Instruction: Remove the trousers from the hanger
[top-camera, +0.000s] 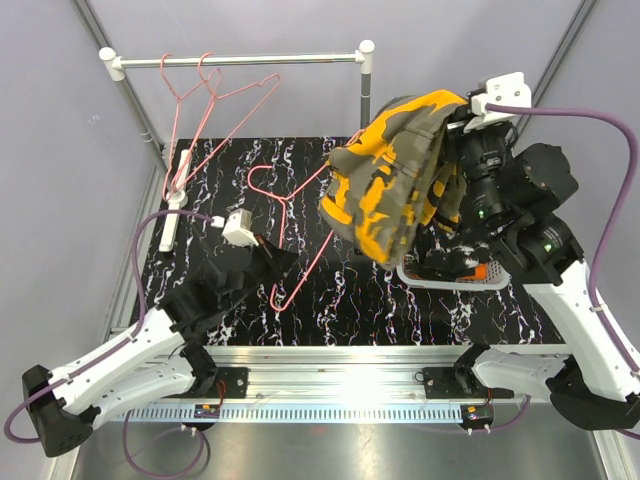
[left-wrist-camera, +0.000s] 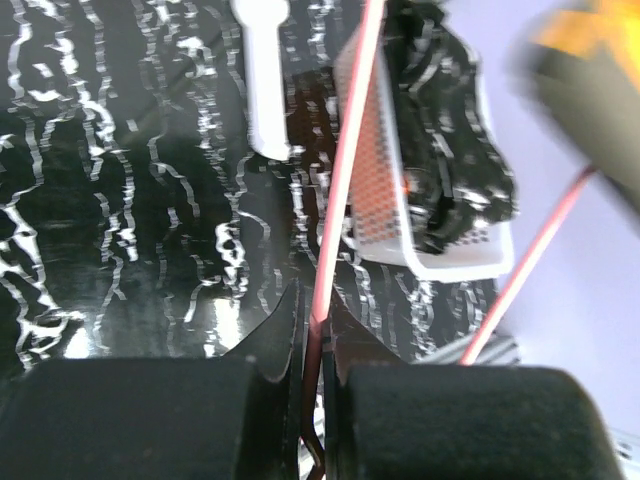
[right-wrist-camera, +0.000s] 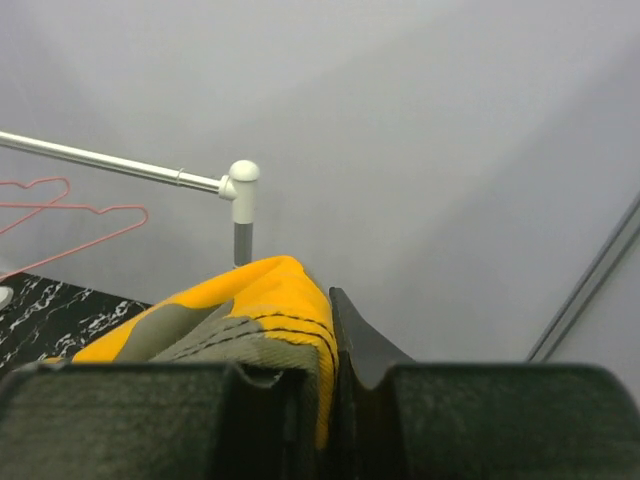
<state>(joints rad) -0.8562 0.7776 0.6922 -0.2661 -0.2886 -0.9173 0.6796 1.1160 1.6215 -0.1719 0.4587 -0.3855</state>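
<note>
My right gripper moves down over the white basket (top-camera: 447, 263) below it next and releases the camouflage pair inside, where the basket already holds the black speckled trousers.
My right gripper (top-camera: 452, 112) is shut on the olive camouflage trousers (top-camera: 395, 175) with orange patches and holds them high above the table's back right; they hang down from its jaws. In the right wrist view the cloth (right-wrist-camera: 262, 305) is pinched in that gripper (right-wrist-camera: 325, 305). My left gripper (top-camera: 272, 260) is shut on the wire of a pink hanger (top-camera: 290, 215) over the table's middle; the wire (left-wrist-camera: 335, 220) runs out of the gripper (left-wrist-camera: 315, 305). The hanger's far end passes behind the trousers. I cannot tell whether they touch. The black speckled trousers (top-camera: 445, 262) lie in the basket, with a bit of orange (top-camera: 480, 270) beside them.
A white basket (top-camera: 455, 284) stands at the right under the right arm; it also shows in the left wrist view (left-wrist-camera: 440, 262). A white clothes rail (top-camera: 240, 60) at the back left carries two bare pink hangers (top-camera: 205, 95). Its white foot (top-camera: 170, 215) lies on the black marbled table.
</note>
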